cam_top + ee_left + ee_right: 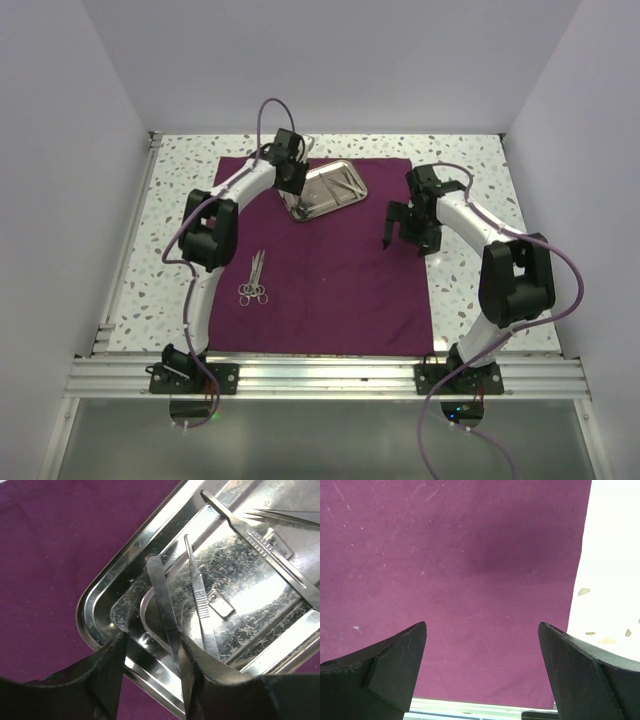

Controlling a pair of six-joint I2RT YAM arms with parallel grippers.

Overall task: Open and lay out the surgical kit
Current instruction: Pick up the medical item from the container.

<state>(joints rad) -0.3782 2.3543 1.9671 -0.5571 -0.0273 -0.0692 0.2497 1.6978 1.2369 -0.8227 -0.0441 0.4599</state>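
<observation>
The tweezers' near end is below my left gripper and toward the right in the wrist view, so my left gripper will move that way next and go down to close around it.
The dark purple cloth (330, 270) lies spread flat on the table. The steel tray (338, 186) sits on its far middle. My left gripper (292, 186) is open over the tray's near-left corner. In the left wrist view my left gripper (152, 645) straddles the tray rim (100, 595), with flat tweezers (162, 595) lying between the fingers, close to the right finger (210, 672). A thin ridged handle (200, 600) and two more silver tools (260, 545) lie in the tray. Ring-handled scissors and forceps (255, 284) lie on the cloth at left. My right gripper (395, 226) is open and empty above the cloth's right part (470, 555).
The speckled white tabletop (470, 300) shows around the cloth and at the right of the right wrist view (615, 555). White walls close in the left, far and right sides. An aluminium rail (330, 378) runs along the near edge by the arm bases.
</observation>
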